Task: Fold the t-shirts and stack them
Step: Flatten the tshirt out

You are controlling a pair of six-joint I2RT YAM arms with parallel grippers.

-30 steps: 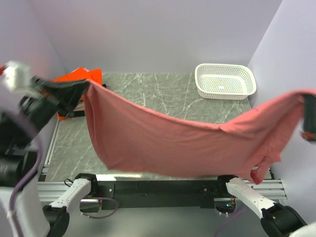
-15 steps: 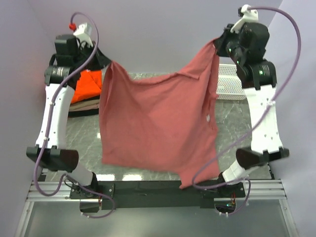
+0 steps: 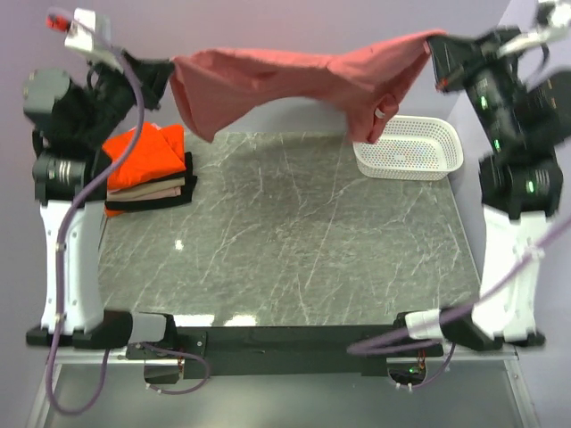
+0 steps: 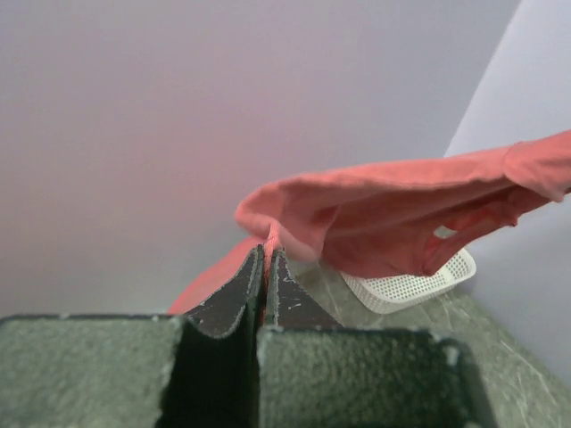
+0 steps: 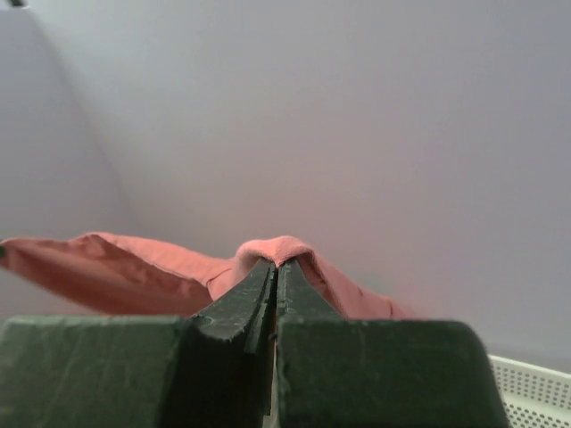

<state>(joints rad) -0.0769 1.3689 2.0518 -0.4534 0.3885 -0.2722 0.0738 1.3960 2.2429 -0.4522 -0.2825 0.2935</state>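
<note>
I will lower my left gripper next, pull it back and let go of the shirt's end on the marble tabletop. The middle of the tabletop is bare, so the shirt can be spread there.
The salmon t-shirt [image 3: 294,80] hangs stretched in the air across the back of the table, high above the marble top. My left gripper [image 3: 169,73] is shut on its left end, and my right gripper [image 3: 434,46] is shut on its right end. In the left wrist view the cloth [image 4: 401,214] runs from the shut jaws to the right. In the right wrist view the cloth [image 5: 134,267] bulges over the shut jaws. A stack of folded shirts lies at the back left: bright orange [image 3: 147,156] on top, beige [image 3: 152,189] under it, black [image 3: 165,201] at the bottom.
A white perforated basket [image 3: 409,147] stands at the back right corner, under the shirt's right end; it also shows in the left wrist view [image 4: 410,285]. The grey marble tabletop [image 3: 294,241] lies below. Lilac walls close in the back and sides.
Both arms have swung the shirt toward the back wall. It hung down broad over the table before; now it is bunched and stretched between the grippers.
</note>
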